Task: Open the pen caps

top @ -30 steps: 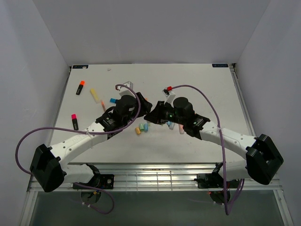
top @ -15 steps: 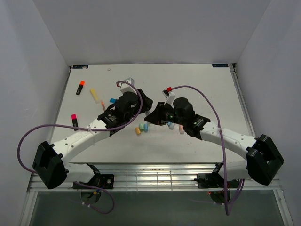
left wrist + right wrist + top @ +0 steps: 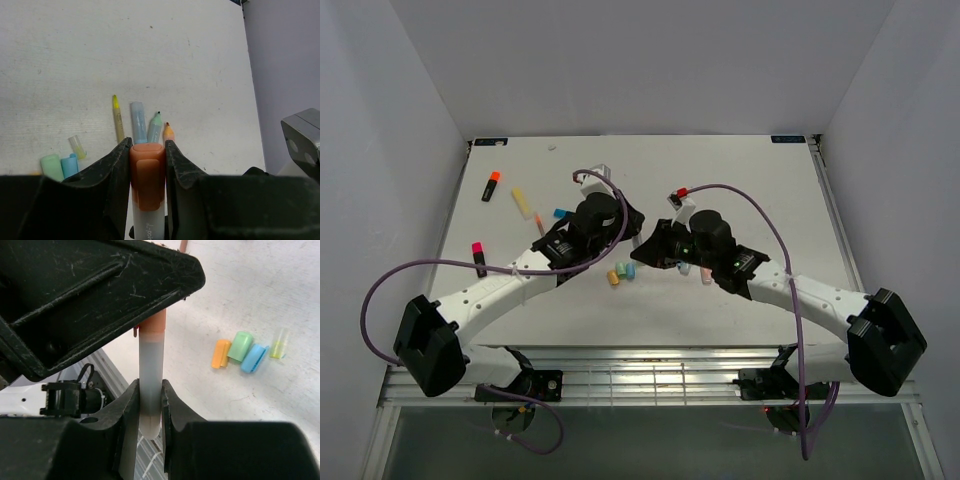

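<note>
I need to pull the pen cap off with my left gripper next. Then I need to lower it and let it go on the tabletop (image 3: pixel 604 283) beside the orange cap, because loose caps are there.
One pen is held between both grippers above the table's middle. My left gripper (image 3: pixel 148 145) is shut on its orange-brown pen cap (image 3: pixel 148 175). My right gripper (image 3: pixel 150 390) is shut on the pen's pale grey body (image 3: pixel 150 365). The cap (image 3: pixel 156 322) still sits on the body. In the top view the left gripper (image 3: pixel 632 226) and the right gripper (image 3: pixel 645 246) meet almost tip to tip, and the pen's pale body shows between them. Loose caps lie on the table: orange (image 3: pixel 220 353), green (image 3: pixel 240 345), blue (image 3: pixel 254 358) and clear yellow (image 3: pixel 279 346).
Uncapped pens lie side by side under the grippers: thin yellow (image 3: pixel 118 117), blue (image 3: pixel 137 122), green (image 3: pixel 155 127), orange (image 3: pixel 168 132). At the far left are a black pen with an orange end (image 3: pixel 491 186), a yellow pen (image 3: pixel 523 203), a black pen with a pink end (image 3: pixel 478 258) and a blue one (image 3: pixel 560 213).
The left gripper has shifted a little toward the far side. Both grippers still hold the same pen between them.
</note>
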### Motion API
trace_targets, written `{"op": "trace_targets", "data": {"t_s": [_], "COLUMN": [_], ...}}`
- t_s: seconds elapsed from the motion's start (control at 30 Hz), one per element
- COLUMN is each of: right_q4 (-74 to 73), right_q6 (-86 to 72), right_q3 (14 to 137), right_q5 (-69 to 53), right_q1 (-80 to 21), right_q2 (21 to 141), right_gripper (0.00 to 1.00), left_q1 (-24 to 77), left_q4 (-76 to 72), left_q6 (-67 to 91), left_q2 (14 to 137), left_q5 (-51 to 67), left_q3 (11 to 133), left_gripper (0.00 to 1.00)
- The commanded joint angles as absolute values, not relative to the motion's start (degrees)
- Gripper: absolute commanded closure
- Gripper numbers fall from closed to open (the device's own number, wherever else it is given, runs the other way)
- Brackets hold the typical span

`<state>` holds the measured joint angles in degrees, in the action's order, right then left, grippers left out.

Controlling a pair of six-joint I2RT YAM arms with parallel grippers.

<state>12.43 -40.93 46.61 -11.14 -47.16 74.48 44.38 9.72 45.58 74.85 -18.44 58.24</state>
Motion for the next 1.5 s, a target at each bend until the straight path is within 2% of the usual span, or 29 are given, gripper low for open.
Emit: {"op": "trace_targets", "data": {"t_s": [0.0, 0.27, 0.5, 0.6, 0.7, 0.9, 1.07, 1.2, 1.47], "right_q4": [6.6, -10.7, -6.2, -6.9, -10.1, -13.0, -12.5, -11.6, -9.1], "right_q6": [-38.0, -31.6, -33.6, -33.6, -31.7, -27.3, -23.7, -22.9, -21.9], "right_q3": [48.0, 47.7, 40.5, 39.9, 40.0, 39.6, 38.0, 36.6, 34.5], "right_q5": [-7.0, 14.3, 10.1, 8.4, 7.9, 6.7, 6.0, 4.7, 1.3], "right_q1": [-48.3, -58.1, -56.2, -50.6, -41.9, -31.3, -26.4, -22.9, -20.4], "right_q2": [72.8, 71.0, 65.7, 63.9, 63.7, 65.6, 67.5, 69.3, 72.3], "right_gripper": [0.92, 0.92, 0.92, 0.92, 0.92, 0.92, 0.92, 0.92, 0.92], "left_q1": [43.5, 29.9, 25.7, 25.7, 25.7, 25.8, 26.0, 26.1, 26.8], "left_q4": [10.7, 15.7, 13.0, 13.8, 12.3, 9.5, 7.7, 4.8, 0.6], "left_q6": [43.3, 41.2, 36.6, 35.1, 35.8, 38.0, 38.5, 39.0, 39.7], "left_q2": [77.0, 88.1, 87.2, 85.0, 80.3, 70.8, 67.2, 68.0, 70.6], "left_q5": [-19.9, -10.4, -7.6, -6.5, -2.1, 3.0, 5.9, 7.5, 7.9], "left_q3": [62.7, 75.3, 77.1, 72.8, 63.2, 46.0, 38.2, 32.1, 27.8], "left_gripper": [1.0, 1.0, 1.0, 1.0, 1.0, 1.0, 1.0, 0.94, 0.83]}}
